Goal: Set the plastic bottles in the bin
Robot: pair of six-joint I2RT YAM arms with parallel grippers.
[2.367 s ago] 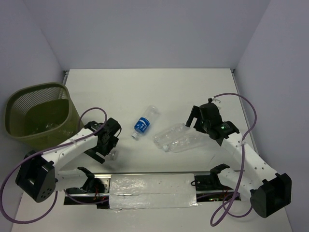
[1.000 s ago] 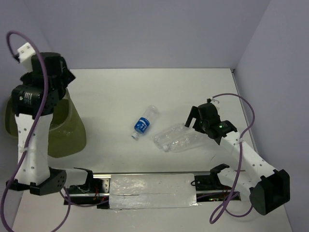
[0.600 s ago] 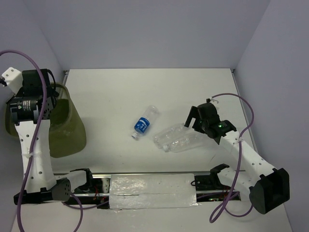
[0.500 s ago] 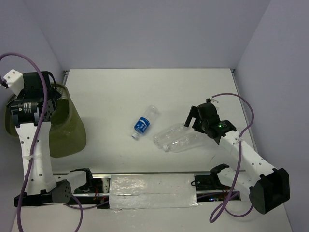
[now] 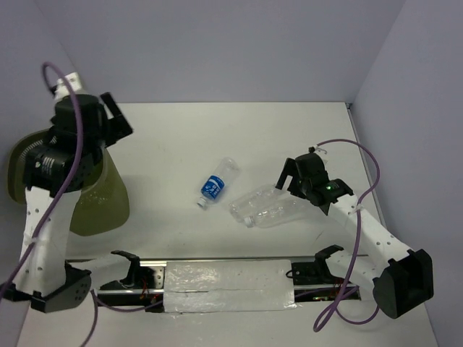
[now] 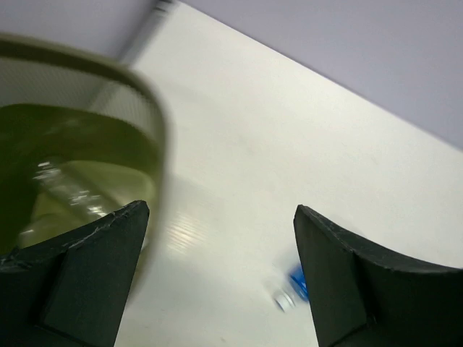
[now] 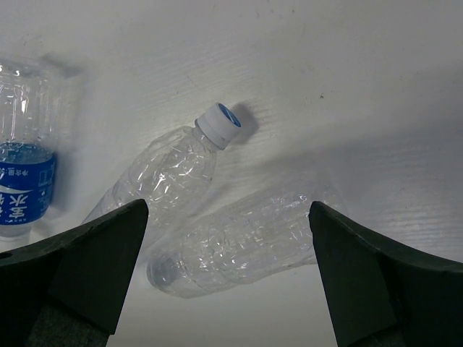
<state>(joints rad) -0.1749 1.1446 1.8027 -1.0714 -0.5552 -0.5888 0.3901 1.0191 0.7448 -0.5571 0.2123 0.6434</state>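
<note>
My left gripper will next swing from the bin toward the table's middle, then go down over the blue-label bottle's middle.
The olive-green bin stands at the left, partly hidden by my raised left arm. My left gripper is open and empty, high above the bin's right rim. In the left wrist view the bin's rim curves on the left, and a clear bottle lies inside. The blue-label bottle lies mid-table and shows blurred in the left wrist view. Two ribbed bottles lie side by side. My right gripper is open above them: one white-capped, one nearer.
The blue-label bottle also shows at the left edge of the right wrist view. Walls close the table at the back and right. A metal rail with foil tape runs along the near edge between the arm bases.
My left arm rose from the table near the short bottle to over the bin, then swung right above the bin's right rim. The short bottle is gone from the table. The right arm barely moved.
</note>
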